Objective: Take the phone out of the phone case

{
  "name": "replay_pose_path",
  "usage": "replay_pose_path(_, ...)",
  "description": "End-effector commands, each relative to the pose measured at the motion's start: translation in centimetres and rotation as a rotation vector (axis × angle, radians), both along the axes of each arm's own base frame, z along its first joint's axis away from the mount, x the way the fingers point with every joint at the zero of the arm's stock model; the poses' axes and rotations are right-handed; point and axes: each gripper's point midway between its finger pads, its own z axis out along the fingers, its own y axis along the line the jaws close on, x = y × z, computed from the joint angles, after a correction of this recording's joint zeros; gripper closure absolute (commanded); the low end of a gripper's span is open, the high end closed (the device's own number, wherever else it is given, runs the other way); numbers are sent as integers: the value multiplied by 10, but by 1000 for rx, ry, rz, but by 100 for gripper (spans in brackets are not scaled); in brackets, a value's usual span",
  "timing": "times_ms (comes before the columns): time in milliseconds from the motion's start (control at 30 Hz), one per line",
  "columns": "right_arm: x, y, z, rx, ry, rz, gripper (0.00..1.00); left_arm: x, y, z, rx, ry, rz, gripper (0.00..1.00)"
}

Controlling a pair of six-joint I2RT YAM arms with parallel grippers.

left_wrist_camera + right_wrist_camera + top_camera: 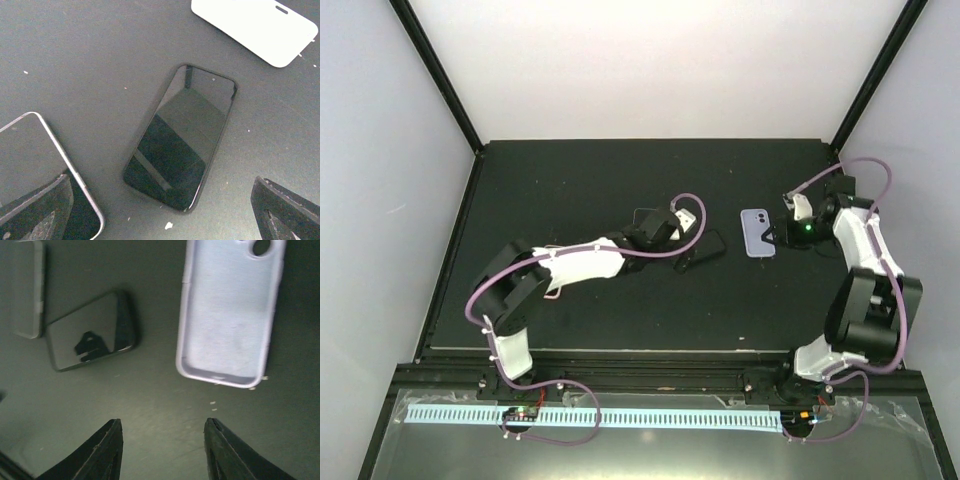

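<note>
My left gripper will next move down and to its right in the top view. My fingers will go on either side of the black phone, along its long sides.
The black phone lies bare and screen up on the dark table; it also shows in the top view and the right wrist view. The empty lavender case lies open side up, apart from the phone, to its right in the top view. My left gripper is open and empty, hovering over the phone's near end. My right gripper is open and empty, just off the case's bottom end.
A second phone with a silver edge lies partly under my left finger; it also shows in the right wrist view. The table's raised black rim runs along the left, with white walls behind.
</note>
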Motion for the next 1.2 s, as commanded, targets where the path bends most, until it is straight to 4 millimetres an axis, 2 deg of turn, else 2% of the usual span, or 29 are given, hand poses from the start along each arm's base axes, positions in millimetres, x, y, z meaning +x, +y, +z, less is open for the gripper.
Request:
replay_pose_path(0,-30,37,49,115,-193,141,51,18,-12,-8,-102,118,21,1)
replay_pose_path(67,-43,44,68,107,-302,194,47,31,-16,-14,-120,127,21,1)
replay_pose_path(200,-68,59,77,134,-444,249,40,53,-24,-40,-76,193,7,1)
replay_pose_path(267,-72,63,88,141,-506,258,38,62,-28,-52,-66,223,3,1)
replay_pose_path(300,-74,64,95,139,-532,267,38,63,-31,-64,-62,256,-11,1)
replay_pose_path(400,-81,68,104,140,-601,294,37,63,-44,-78,-60,323,-50,1)
replay_pose_path(567,-85,68,111,120,-633,285,37,51,-50,-104,-84,408,-72,1)
replay_pose_path(733,-87,69,116,123,-655,288,36,15,-57,-101,-143,445,-134,1)
replay_pose_path(900,-87,64,120,75,-667,277,35,-20,-58,-113,-18,432,-102,1)
replay_pose_path(1033,-90,63,127,54,-717,257,34,-28,-45,-118,147,355,50,1)
replay_pose_path(1167,-90,62,125,53,-719,247,31,-35,-49,-116,176,377,94,1)
